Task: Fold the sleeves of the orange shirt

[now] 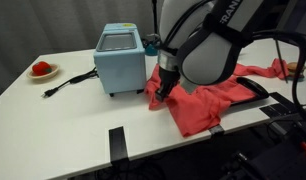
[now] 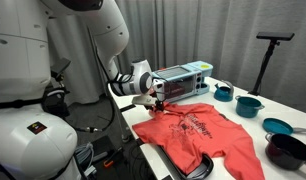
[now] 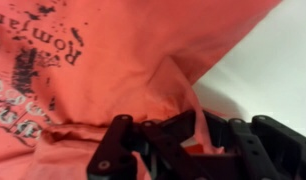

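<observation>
I will lift my gripper over the shirt's body [image 2: 200, 119], spread beside the pinched sleeve, toward the pots and release the sleeve's fold.
The orange shirt [image 1: 208, 102] lies spread on the white table [image 1: 63, 130], with dark print on its chest [image 2: 198, 128]. My gripper [image 1: 161, 92] is at the shirt's edge beside the light-blue appliance, low over the cloth, as an exterior view also shows [image 2: 158, 100]. In the wrist view the jaws [image 3: 188, 140] are shut on a pinched-up fold of a sleeve [image 3: 189, 108], which rises from the shirt body [image 3: 103, 60] into the fingers. The other sleeve [image 1: 278, 70] runs toward the right side of the table.
A light-blue box appliance [image 1: 120, 60] stands next to the gripper, with a black cable [image 1: 68, 83] trailing from it. A plate with a small red item [image 1: 41, 70] sits at the far corner. Several pots [image 2: 249, 104] stand beyond the shirt.
</observation>
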Controlling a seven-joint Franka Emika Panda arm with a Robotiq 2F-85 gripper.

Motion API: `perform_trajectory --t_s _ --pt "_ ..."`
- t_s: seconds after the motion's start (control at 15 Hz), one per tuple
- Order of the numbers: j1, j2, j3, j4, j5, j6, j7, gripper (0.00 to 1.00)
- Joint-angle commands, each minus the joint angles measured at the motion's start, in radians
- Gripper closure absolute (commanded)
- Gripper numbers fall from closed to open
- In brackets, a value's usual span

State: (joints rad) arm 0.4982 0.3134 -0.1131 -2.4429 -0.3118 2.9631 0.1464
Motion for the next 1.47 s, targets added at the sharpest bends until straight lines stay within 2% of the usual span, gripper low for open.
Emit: perform_trajectory --t_s 0.0,0.2,0.33,0.73,1.0,1.4 --pt "0.072 -0.11 -0.137 -0.058 -0.117 0.007 0.101 1.0" --pt "0.081 -0.148 -0.211 -0.056 -0.189 0.015 0.166 1.0" --pt "0.094 -0.16 -0.277 -0.036 -0.278 0.018 0.247 1.0" --pt "0.12 -0.193 -0.459 0.051 -0.646 -0.038 0.576 1.0" --pt "0.104 -0.218 -0.526 0.076 -0.834 -0.09 0.769 1.0" --pt "0.077 -0.221 -0.592 0.089 -0.932 -0.177 0.93 1.0"
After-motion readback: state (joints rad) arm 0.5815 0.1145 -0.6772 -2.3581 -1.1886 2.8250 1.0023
